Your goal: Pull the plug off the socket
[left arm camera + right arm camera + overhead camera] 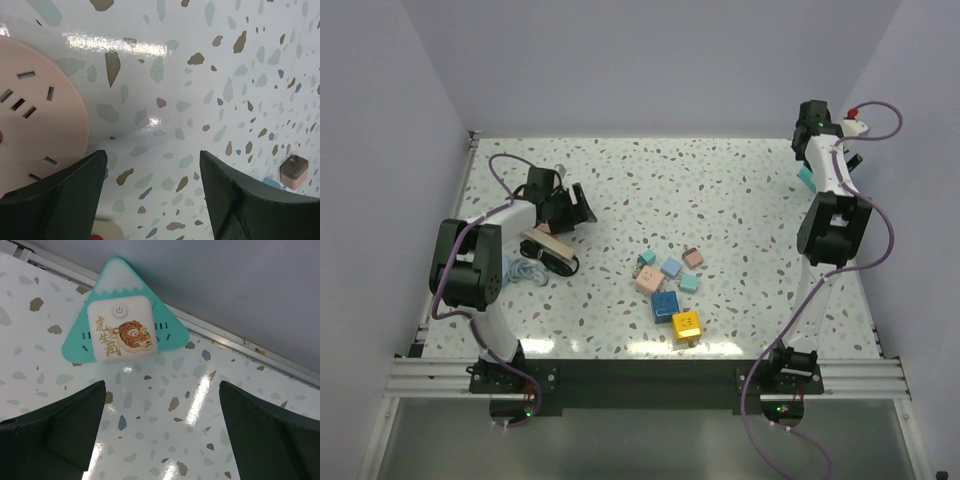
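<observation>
The white tiger-print adapter (123, 330) lies below the fingers and to their left in the wrist view, so my right gripper lowers and shifts around it next.
The socket (546, 243), a cream-beige power strip, lies on the table at the left. Its pinkish slotted face fills the left edge of the left wrist view (35, 110). A black plug (560, 263) sits against the strip's near right end, but its cord is hard to make out. My left gripper (572, 206) is open and empty, just behind the strip and right of its face (152, 156). My right gripper (809, 160) is open and empty at the far right back (162, 385).
A teal triangular outlet block with a white tiger-print adapter (122, 330) lies by the right wall rail under the right gripper. Several coloured cubes (670, 290) are scattered mid-table; a pink one shows in the left wrist view (294, 171). A pale coiled cord (525, 270) lies left of the strip.
</observation>
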